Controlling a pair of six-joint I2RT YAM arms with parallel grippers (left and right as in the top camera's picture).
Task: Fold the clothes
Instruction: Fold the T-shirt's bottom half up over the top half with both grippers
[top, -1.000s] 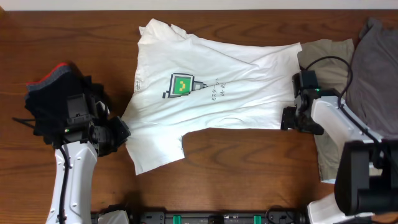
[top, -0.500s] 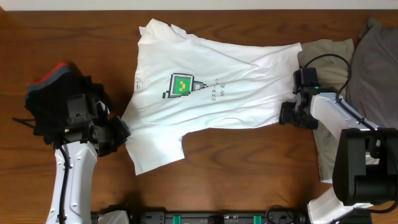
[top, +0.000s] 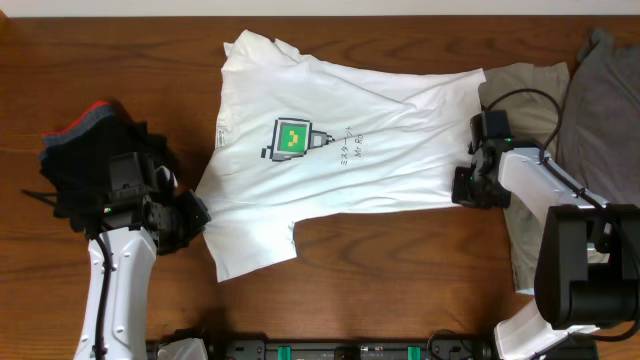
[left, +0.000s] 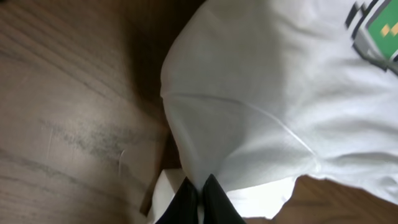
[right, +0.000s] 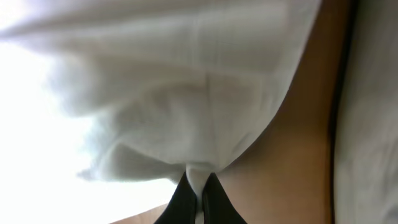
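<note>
My right gripper should lift the T-shirt's corner next, carry it outward to the T-shirt hem's middle (top: 465, 136) and lower it there to release. Both ends of the T-shirt's near edge are gripped.
The white T-shirt (top: 380, 150) lies spread sideways on the wooden table, with its green-and-yellow print (top: 292, 138) facing up and its hem towards the right. My left gripper (top: 196, 212) is shut on the shirt's lower-left edge by the sleeve. In the left wrist view the gripper (left: 200, 188) pinches that white cloth (left: 267, 93). My right gripper (top: 463, 187) is shut on the lower-right hem corner. The right wrist view shows a tuck of white fabric (right: 186, 81) bunched between the closed tips of the gripper (right: 199, 182).
A pile of dark clothes (top: 85, 150) with a red edge sits at the left, close behind my left arm. A beige garment (top: 525, 85) and a grey one (top: 605, 100) lie at the right, partly under my right arm.
My right gripper has closed on the hem corner of the T-shirt, and the hem there has shifted slightly. The left gripper holds as before.
</note>
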